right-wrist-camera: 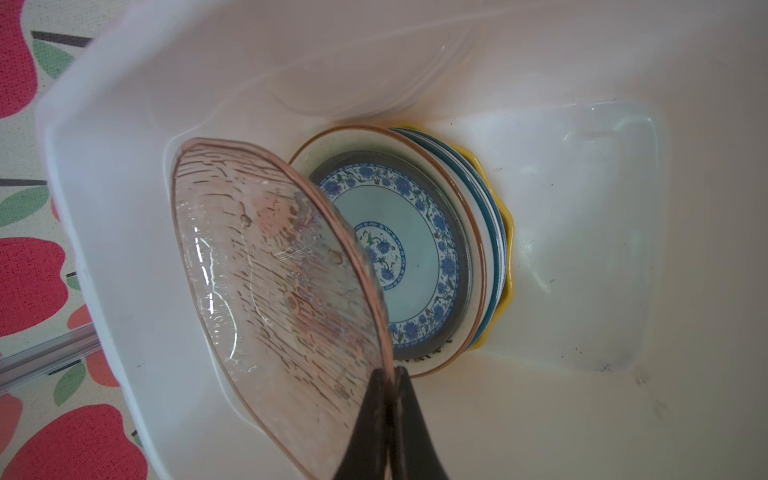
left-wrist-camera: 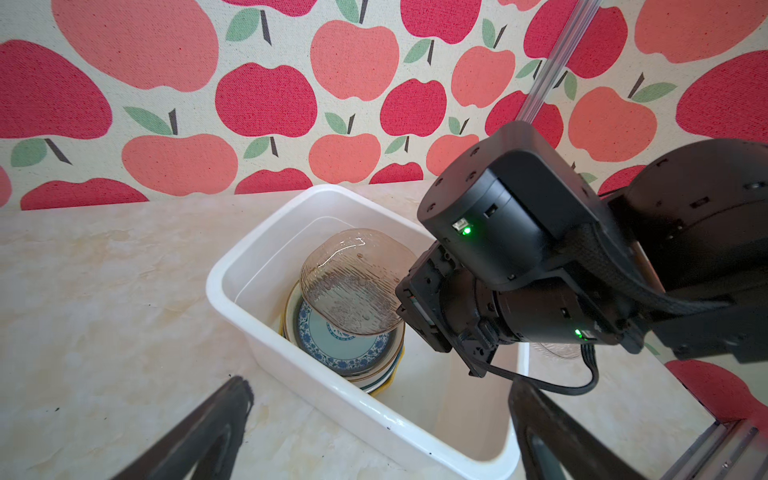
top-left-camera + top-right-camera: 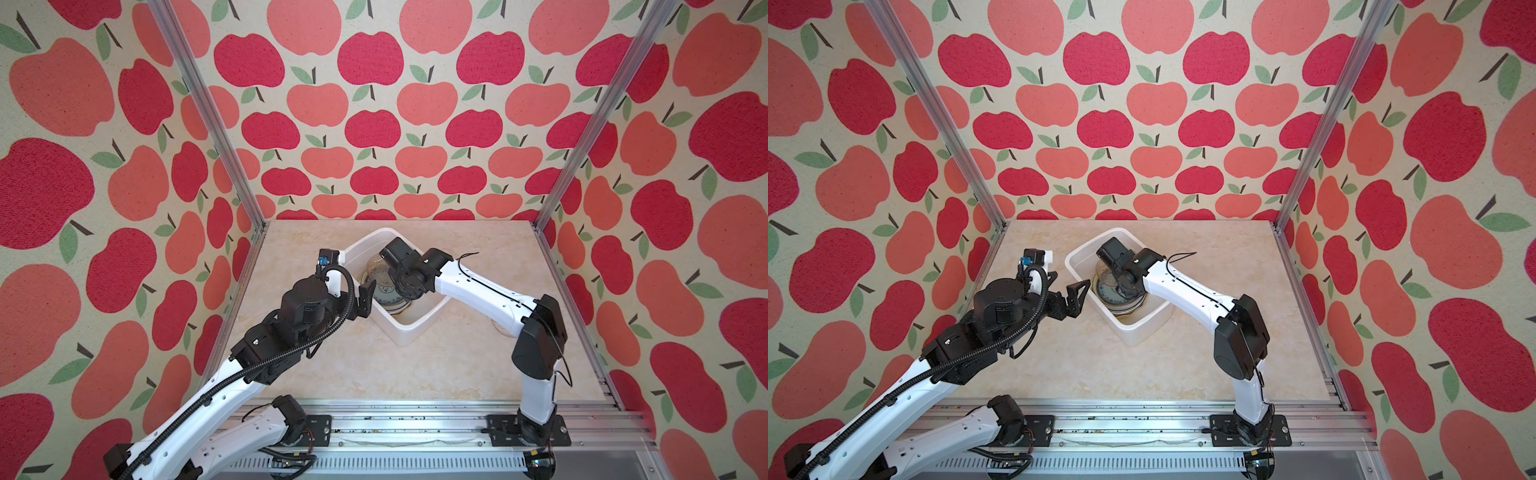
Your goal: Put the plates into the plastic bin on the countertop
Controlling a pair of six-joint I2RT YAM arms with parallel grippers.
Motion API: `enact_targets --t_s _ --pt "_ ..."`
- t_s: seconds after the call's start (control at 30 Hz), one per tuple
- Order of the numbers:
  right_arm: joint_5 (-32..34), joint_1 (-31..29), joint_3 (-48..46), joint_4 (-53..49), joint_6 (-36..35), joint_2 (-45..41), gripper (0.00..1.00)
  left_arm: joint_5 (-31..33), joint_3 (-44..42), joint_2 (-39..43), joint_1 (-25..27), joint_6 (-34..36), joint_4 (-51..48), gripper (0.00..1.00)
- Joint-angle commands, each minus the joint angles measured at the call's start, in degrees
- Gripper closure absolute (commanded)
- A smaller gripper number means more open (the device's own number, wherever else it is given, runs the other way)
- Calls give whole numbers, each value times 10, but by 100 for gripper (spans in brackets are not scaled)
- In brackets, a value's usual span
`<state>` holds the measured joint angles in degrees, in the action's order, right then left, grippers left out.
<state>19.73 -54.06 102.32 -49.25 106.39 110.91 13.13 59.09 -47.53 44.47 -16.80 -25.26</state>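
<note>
My right gripper will next lower the clear ribbed glass plate [image 1: 266, 282] onto the blue-patterned plate [image 1: 393, 254] and let go of the glass plate's rim there, because the glass plate is still hanging tilted above the stack.
The white plastic bin [image 3: 409, 338] [image 3: 1136, 334] sits turned cornerwise on the beige countertop [image 3: 374, 374]. A stack of plates lies in it, topped by a blue-patterned plate [image 2: 340, 345] [image 1: 415, 257], with a yellow scalloped edge at the bottom. My right gripper [image 1: 392, 374] is down inside the bin, shut on the rim of a clear ribbed glass plate [image 2: 349, 286] [image 1: 266, 282]. That plate hangs tilted over the stack. My left gripper [image 3: 365, 300] [image 2: 380, 388] is open and holds nothing, hovering at the bin's left rim.
Another clear glass plate [image 2: 557, 351] lies on the countertop beyond the bin, mostly hidden under the right arm [image 3: 478, 286]. Apple-print walls and aluminium rails [image 3: 415, 419] close in the work area. Bare countertop lies in front of the bin.
</note>
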Motion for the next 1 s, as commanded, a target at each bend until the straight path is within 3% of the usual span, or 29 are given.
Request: enact_targets --t_s 0.0,0.57,0.97 --pt "19 -1 14 -11 30 25 100 -1 -5 9 -6 13 -6 1" --pt "-26 12 -50 56 45 50 100 -17 8 0 -19 28 -17 1" --pt "-37 23 -37 69 38 68 82 -21 15 -4 -28 31 -22 1"
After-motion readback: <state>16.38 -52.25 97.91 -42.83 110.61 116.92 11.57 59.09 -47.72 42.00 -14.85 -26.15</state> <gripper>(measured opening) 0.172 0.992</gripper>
